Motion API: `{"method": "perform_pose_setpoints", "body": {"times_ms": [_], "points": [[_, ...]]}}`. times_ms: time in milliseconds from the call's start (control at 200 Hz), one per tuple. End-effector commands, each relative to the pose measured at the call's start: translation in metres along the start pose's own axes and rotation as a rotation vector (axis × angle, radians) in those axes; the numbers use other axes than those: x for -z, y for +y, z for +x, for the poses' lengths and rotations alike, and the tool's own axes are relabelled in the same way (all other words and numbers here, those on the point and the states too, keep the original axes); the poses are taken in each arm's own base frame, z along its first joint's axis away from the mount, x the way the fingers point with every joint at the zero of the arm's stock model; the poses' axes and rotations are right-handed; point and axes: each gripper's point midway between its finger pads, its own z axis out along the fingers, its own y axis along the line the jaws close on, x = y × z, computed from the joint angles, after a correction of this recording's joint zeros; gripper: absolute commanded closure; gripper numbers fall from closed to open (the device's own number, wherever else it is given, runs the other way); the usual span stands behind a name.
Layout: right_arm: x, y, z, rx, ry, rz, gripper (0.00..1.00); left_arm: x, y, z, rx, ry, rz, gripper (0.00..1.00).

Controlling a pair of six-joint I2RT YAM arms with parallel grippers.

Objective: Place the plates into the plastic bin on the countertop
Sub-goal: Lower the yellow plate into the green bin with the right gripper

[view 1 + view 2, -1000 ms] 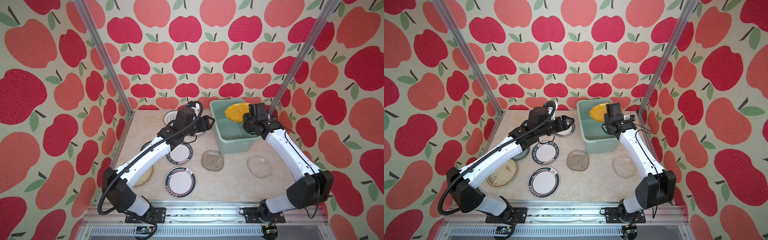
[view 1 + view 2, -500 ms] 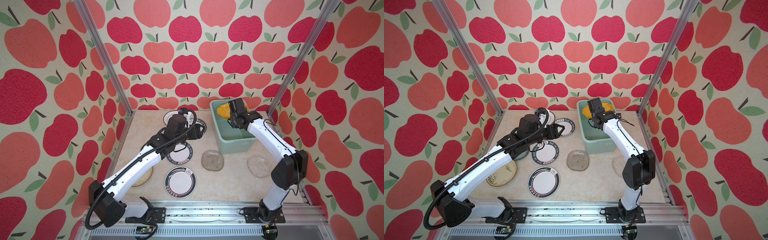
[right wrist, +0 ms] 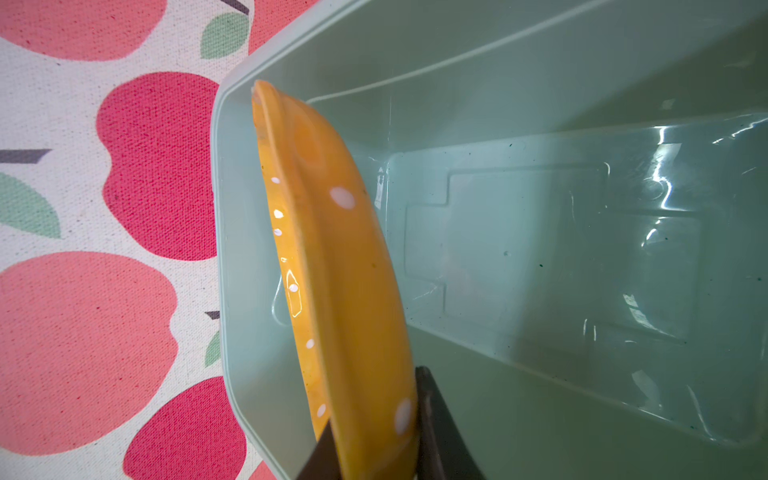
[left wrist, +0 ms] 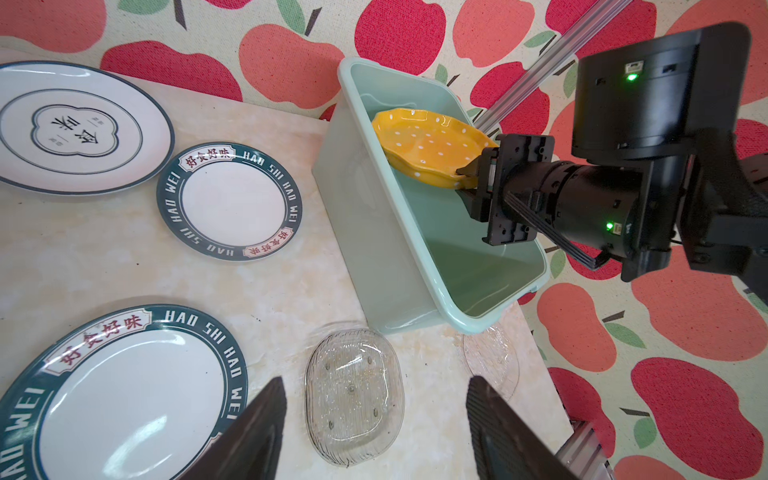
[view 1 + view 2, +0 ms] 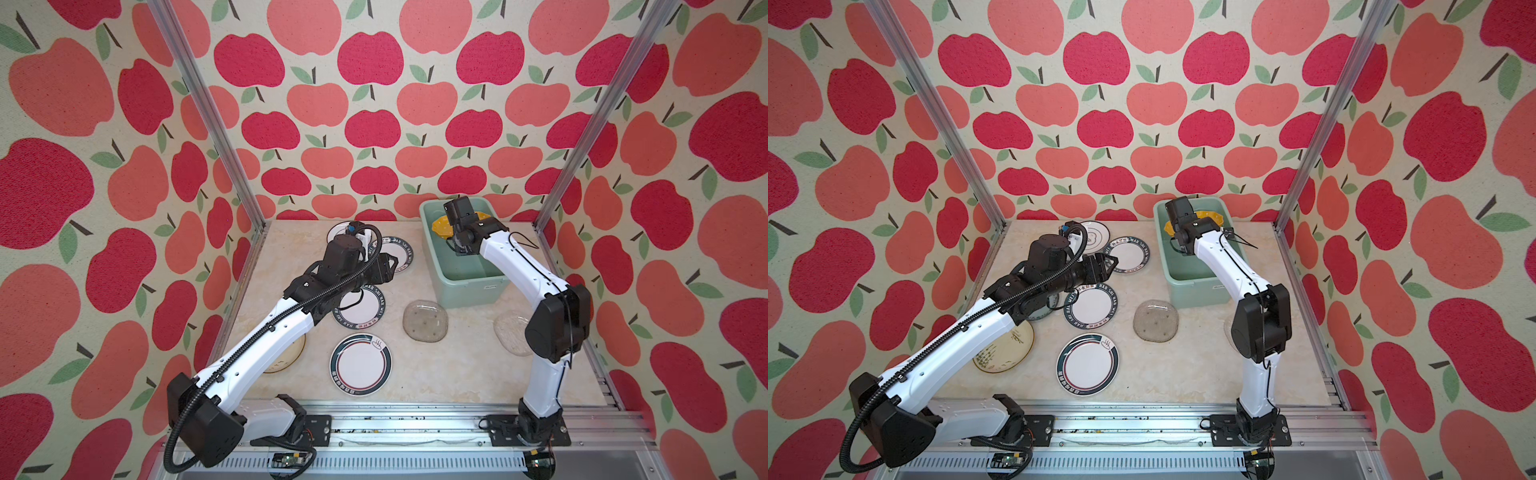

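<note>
My right gripper moves down deeper with the yellow plate it still holds next and releases the plate's edge, since the bin's bare bottom lies below.
My right gripper [image 3: 374, 436] is shut on the edge of a yellow white-dotted scalloped plate [image 3: 340, 270], held tilted on edge inside the mint-green plastic bin [image 5: 469, 291] at its far end; the left wrist view shows the plate [image 4: 428, 145] above the bin's floor. My left gripper [image 4: 376, 382] is open and holds nothing. It hovers over the countertop [image 5: 457, 374] left of the bin, above a lettered plate [image 5: 401, 253]. On the countertop lie another lettered plate [image 5: 361, 307], a green-rimmed plate [image 5: 360, 363] and two clear glass plates [image 5: 426, 321] [image 5: 511, 332].
A white plate [image 5: 1096, 235] lies at the back and a cream plate [image 5: 1005, 349] sits half under my left arm. A dark-edged plate [image 5: 1038, 311] peeks out beneath that arm. Aluminium posts [image 5: 582, 124] and apple-print walls close in the sides and back.
My right gripper has carried the yellow plate from the bin's right side to its far left end. My left gripper has drawn back from the bin's rim toward the lettered plates.
</note>
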Motion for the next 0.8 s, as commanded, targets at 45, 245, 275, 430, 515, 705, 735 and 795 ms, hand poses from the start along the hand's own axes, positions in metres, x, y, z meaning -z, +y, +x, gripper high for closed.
{"method": "perform_pose_setpoints", "body": {"times_ms": [45,245,275,430,515,705,735,795], "points": [[-0.001,0.027,-0.006,-0.063,-0.036,-0.088,0.97,0.008,0.008,0.01,-0.013,0.026,-0.018,0.29],[-0.022,0.014,0.009,-0.017,-0.011,-0.041,0.97,0.01,0.017,0.02,-0.015,0.057,-0.045,0.29],[-0.025,0.012,0.01,-0.015,-0.009,-0.037,0.97,0.009,0.019,0.022,-0.014,0.061,-0.049,0.29],[-0.039,-0.002,0.017,0.001,0.008,0.0,0.95,0.009,0.025,0.031,-0.012,0.092,-0.063,0.29],[-0.047,-0.01,0.018,0.005,0.013,0.016,0.95,0.008,0.028,0.038,-0.01,0.112,-0.071,0.29],[-0.059,-0.026,0.016,0.023,0.022,0.05,0.94,0.006,0.035,0.047,0.004,0.131,-0.088,0.29],[-0.061,-0.029,0.016,0.027,0.024,0.059,0.94,0.006,0.035,0.048,0.004,0.131,-0.089,0.29],[-0.065,-0.034,0.017,0.027,0.025,0.068,0.94,0.005,0.036,0.049,0.004,0.136,-0.093,0.28]]}}
